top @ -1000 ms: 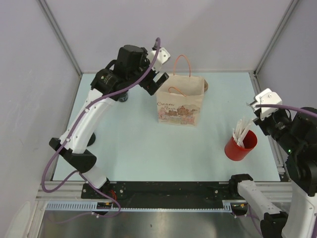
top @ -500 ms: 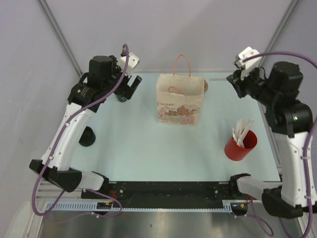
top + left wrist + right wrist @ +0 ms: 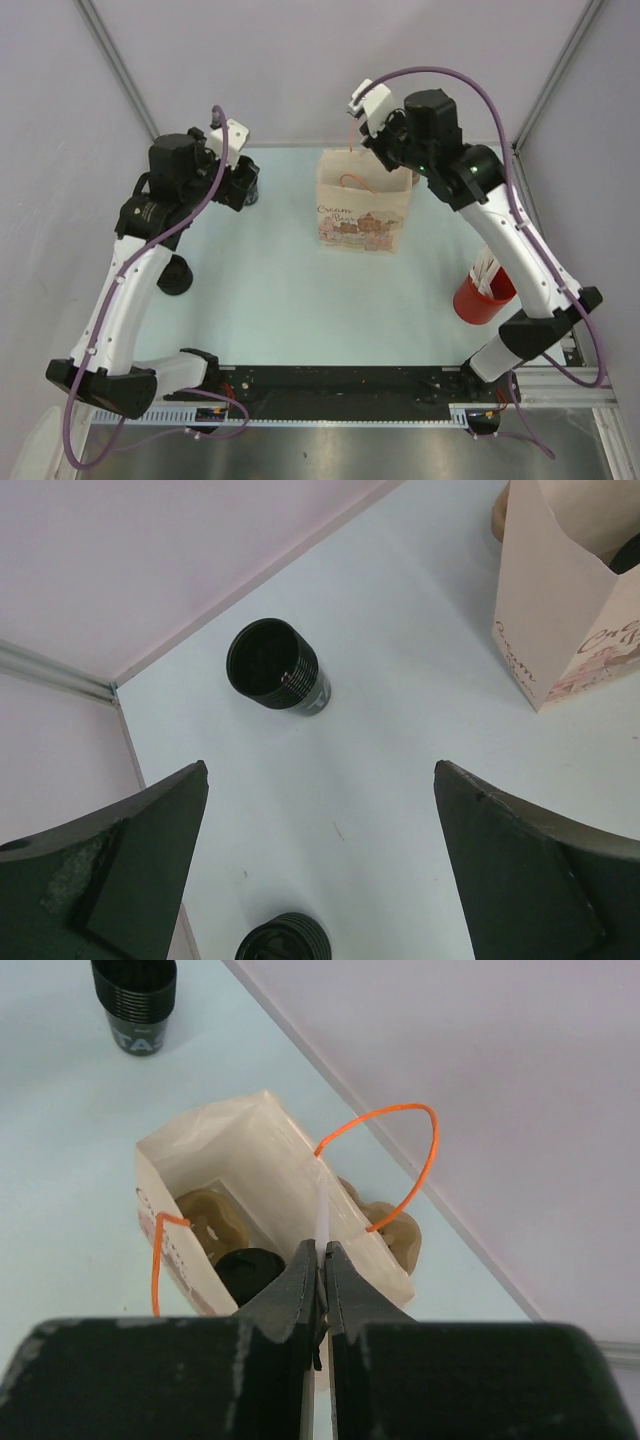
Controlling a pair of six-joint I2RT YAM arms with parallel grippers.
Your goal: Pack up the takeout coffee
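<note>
My right gripper is to go down and to the left in the overhead view next, toward the black-lidded cup (image 3: pixel 250 1274), because the stick is still hanging above the bag's opening.
The brown paper bag (image 3: pixel 362 212) stands open at the back middle of the table. In the right wrist view its inside (image 3: pixel 262 1165) holds a tan pulp carrier (image 3: pixel 212 1222) with a black-lidded cup (image 3: pixel 247 1270). My right gripper (image 3: pixel 322 1250) hangs over the bag's mouth, shut on a thin white stick (image 3: pixel 322 1218) that points down into it; from above that gripper (image 3: pixel 382 140) sits at the bag's rear edge. My left gripper (image 3: pixel 320 780) is wide open with nothing between its fingers, above the table left of the bag. An open black cup (image 3: pixel 275 667) stands beyond it and a black lid (image 3: pixel 283 938) lies below.
A red cup (image 3: pixel 487 292) with several white sticks stands at the right side. A tan pulp piece (image 3: pixel 385 1222) lies behind the bag. The black lid (image 3: pixel 175 275) lies near the left edge and the black cup (image 3: pixel 250 192) at the back left, by the walls.
My right arm swung from the red cup up and left to above the bag, carrying the white stick. My left arm drew back from the bag to the left, over the black cup.
</note>
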